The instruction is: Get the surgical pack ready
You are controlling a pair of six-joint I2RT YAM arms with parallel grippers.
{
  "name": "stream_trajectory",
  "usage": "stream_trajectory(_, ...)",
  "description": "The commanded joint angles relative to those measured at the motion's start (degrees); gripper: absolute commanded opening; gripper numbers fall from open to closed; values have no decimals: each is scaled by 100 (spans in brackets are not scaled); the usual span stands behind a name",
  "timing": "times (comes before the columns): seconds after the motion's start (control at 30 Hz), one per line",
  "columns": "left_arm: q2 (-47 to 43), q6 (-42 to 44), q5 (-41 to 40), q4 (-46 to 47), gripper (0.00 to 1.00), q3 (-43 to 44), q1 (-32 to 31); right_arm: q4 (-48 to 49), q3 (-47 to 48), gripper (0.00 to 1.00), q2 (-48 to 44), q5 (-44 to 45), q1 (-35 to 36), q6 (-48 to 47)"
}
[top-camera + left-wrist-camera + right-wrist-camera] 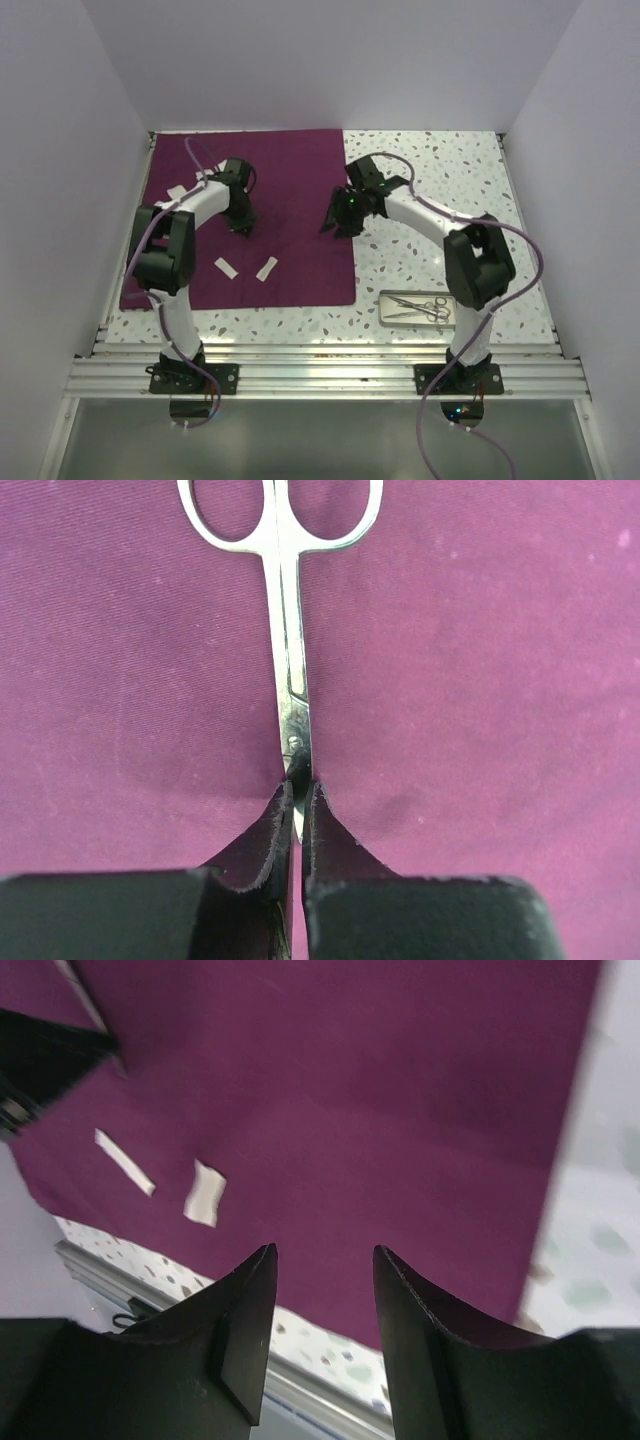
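Observation:
My right gripper will next move down and to its left in the top view, onto the body of the scissors below it, because the blades are held.
The plum-purple cloth [290, 200] lies flat on the left half of the table. My left gripper [298, 795] is low over it and shut on the blade end of a pair of silver scissors [285, 630], whose finger rings point away from me. In the top view that gripper [240, 226] hides the scissors. My right gripper [325, 1255] hangs open and empty above the cloth's right part [400, 1110]. Two white gauze pads [226, 267] [266, 268] lie near the cloth's front edge. A small steel tray [395, 318] at the front right holds more silver instruments [425, 306].
More small white pads [178, 192] lie on the cloth by the left arm. The speckled tabletop [440, 170] is bounded by white walls at the back and sides. An aluminium rail [320, 365] runs along the near edge.

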Motion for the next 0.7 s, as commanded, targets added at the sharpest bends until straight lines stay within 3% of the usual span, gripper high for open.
stream_trajectory(0.0,-443,178,556,166,0,-446,-9,842,904,48,559,-623,218,232)
stream_trajectory(0.37,-1165,441,1048,500,0,-1352,-9,1853,2770,45,2589,-1028,940,971)
stream_trajectory(0.67,-1437,564,1110,720,0,-1756,-1,1371,4150,42,3549,-809,1274,1077)
